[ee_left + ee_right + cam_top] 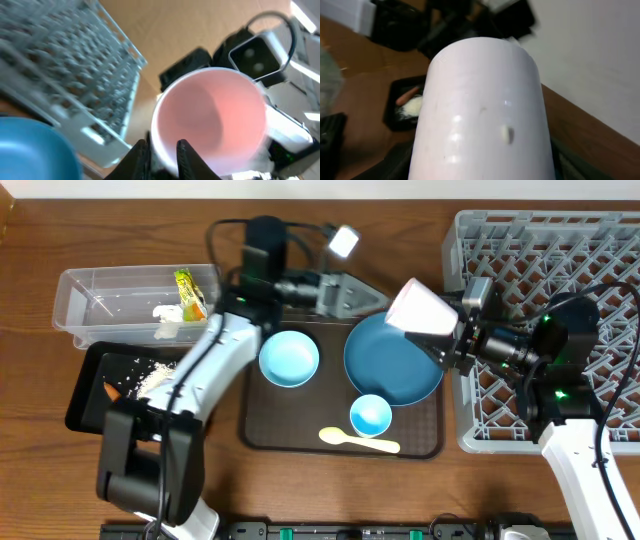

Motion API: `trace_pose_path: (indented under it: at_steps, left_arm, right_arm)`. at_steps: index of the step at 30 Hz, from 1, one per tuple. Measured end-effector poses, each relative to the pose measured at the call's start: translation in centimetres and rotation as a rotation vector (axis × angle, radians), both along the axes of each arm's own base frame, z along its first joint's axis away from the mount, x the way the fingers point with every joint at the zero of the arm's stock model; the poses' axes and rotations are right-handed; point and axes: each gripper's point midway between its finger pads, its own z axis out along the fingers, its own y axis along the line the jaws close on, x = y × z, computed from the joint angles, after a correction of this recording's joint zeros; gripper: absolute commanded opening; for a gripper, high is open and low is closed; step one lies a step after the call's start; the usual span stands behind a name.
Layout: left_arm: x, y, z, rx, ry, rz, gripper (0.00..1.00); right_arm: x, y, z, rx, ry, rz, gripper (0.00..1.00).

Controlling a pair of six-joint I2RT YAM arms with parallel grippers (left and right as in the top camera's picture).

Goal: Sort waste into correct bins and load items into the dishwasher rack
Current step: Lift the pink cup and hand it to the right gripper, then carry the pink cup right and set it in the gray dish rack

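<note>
The empty dishwasher rack is to the right of my right gripper in the overhead view. Next I will swing over it, tip the cup (pixel 420 308) down, lower and let go.
The pale cup (pixel 420 308) with a pink inside hangs on its side above the dark-blue plate (pixel 390 375), next to the grey dishwasher rack (pixel 560 250). My right gripper (pixel 455 340) is shut on its base end; the cup body (pixel 485 110) fills the right wrist view. My left gripper (pixel 385 300) reaches in from the left, and its fingers (pixel 162 152) are empty, just off the rim of the cup (pixel 215 120). Two light-blue bowls (pixel 289 358) (pixel 371 415) and the cream spoon (pixel 358 441) lie on the brown tray (pixel 300 420).
The clear tub (pixel 100 300) at the left holds the snack packet (pixel 190 292) and the tissue (pixel 168 315). The black tray (pixel 90 395) in front of it holds rice (pixel 150 375) and the carrot piece (pixel 113 391).
</note>
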Motion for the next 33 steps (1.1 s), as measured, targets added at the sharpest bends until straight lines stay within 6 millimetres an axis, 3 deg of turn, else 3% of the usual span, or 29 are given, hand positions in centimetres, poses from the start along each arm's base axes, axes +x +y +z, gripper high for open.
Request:
trace_pose_path:
  at_steps: [6,12,17,21,26,33]
  left_arm:
    - [3.6,5.0,0.0,0.0,-0.02,0.14,0.24]
    - [6.1,8.1,-0.7,0.026,-0.021,0.27,0.24]
    - [7.6,9.5,-4.0,0.131,0.074,0.401,0.25]
    - [7.9,10.8,-8.4,0.304,0.16,0.513,0.25]
    - [7.3,12.9,-12.6,0.511,0.197,0.591,0.24]
    - [5.1,15.2,-15.5,0.724,0.208,0.599,0.25]
  right_arm:
    - [2.3,-2.7,-1.7,-0.029,0.093,-0.186,0.59]
    - [4.4,-6.6,-2.5,-0.02,0.167,-0.383,0.57]
    - [5.3,-10.1,-2.7,0.018,0.217,-0.51,0.57]
    - [5.7,-12.6,-2.7,0.036,0.233,-0.592,0.58]
    - [6.3,-16.5,-3.1,0.037,0.241,-0.739,0.57]
    - [5.4,-22.5,-4.3,0.028,0.371,-0.966,0.55]
